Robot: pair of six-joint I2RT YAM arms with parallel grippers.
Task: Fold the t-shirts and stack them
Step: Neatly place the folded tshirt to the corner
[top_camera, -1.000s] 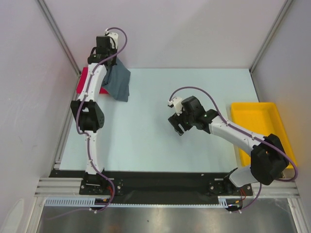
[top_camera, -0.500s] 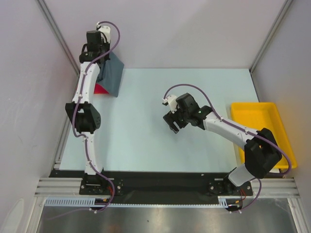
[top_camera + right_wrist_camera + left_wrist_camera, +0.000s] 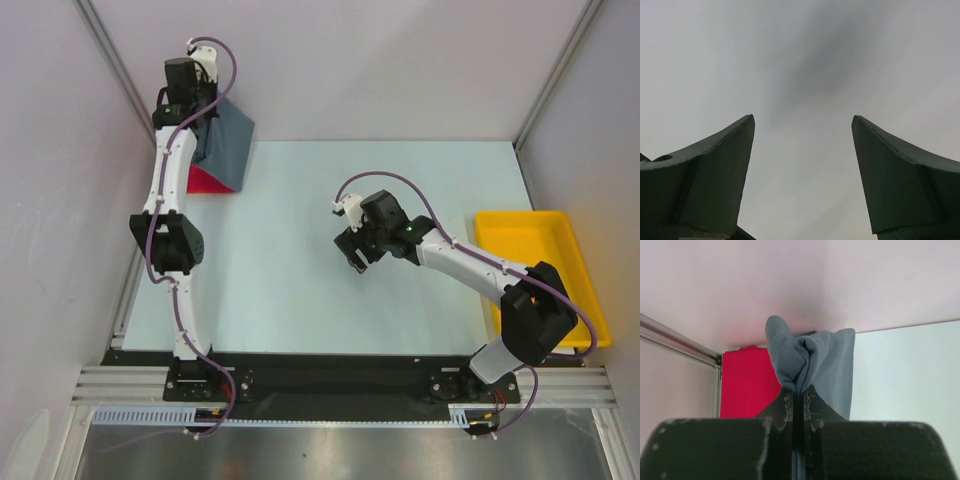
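I will lower the bunched edge of the cloth onto the pinkish-red t-shirt (image 3: 747,382) next with my left gripper, then let the edge go, since the grey cloth (image 3: 812,362) still hangs above that t-shirt.
My left gripper (image 3: 205,125) is at the far left corner, shut on a bunched edge of the slate-grey t-shirt (image 3: 228,145), which hangs from it above the table. In the left wrist view the grey cloth (image 3: 812,362) is pinched between the closed fingers (image 3: 785,407). The pinkish-red t-shirt (image 3: 205,181) lies flat under it on the table; it also shows in the left wrist view (image 3: 745,385). My right gripper (image 3: 352,255) is open and empty over the middle of the table, its fingers (image 3: 720,170) wide apart over bare surface.
A yellow plastic tray (image 3: 520,232) sits at the right edge of the table. White walls and metal frame posts (image 3: 120,70) close in the far left corner, right behind the left arm.
My left gripper has lifted the grey t-shirt and carried it further back and left into the corner, covering more of the red shirt. My right gripper has shifted slightly left.
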